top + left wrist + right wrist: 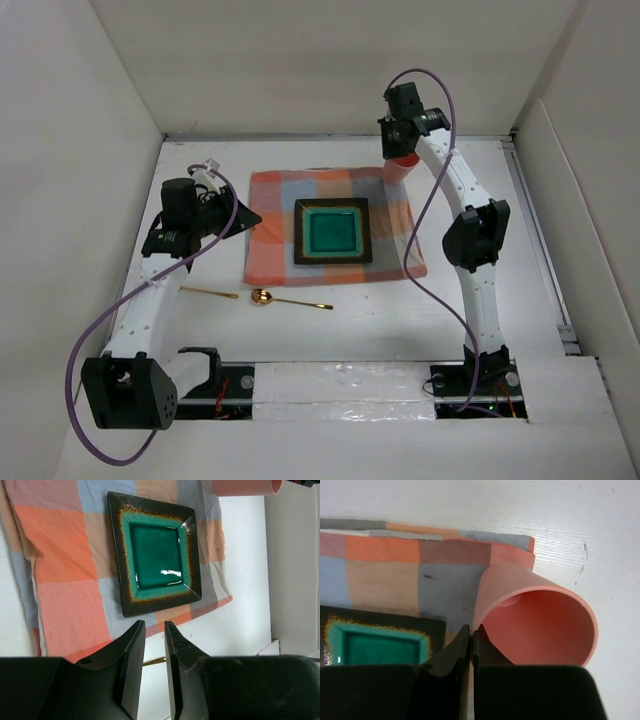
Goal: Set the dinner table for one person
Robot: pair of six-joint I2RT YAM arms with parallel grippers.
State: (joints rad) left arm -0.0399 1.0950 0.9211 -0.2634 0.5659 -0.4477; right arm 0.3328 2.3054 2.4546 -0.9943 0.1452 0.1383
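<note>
My right gripper is going to move down a little toward the plate and put the pink cup on the mat's far corner (pixel 387 181), where the cloth beside the plate is free.
The white dinner table (pixel 350 330) carries an orange-and-grey checked mat (pixel 275 230) with a square dark plate with a teal centre (pixel 333 232) on it. A gold spoon (pixel 265 297) and a second thin gold utensil (pixel 210 293) lie on the table in front of the mat. My right gripper (pixel 471 630) is shut on the rim of a pink cup (pixel 540 620), one finger inside and one outside, at the mat's far right corner (pixel 402 168). My left gripper (pixel 155 625) hovers over the mat's left edge, slightly open and empty.
White walls (pixel 80 200) enclose the table on the left, back and right. The plate (pixel 157 555) and mat (pixel 65 565) lie ahead of the left fingers, with the cup (pixel 245 486) at the view's top edge. A purple cable (pixel 440 200) loops beside the right arm.
</note>
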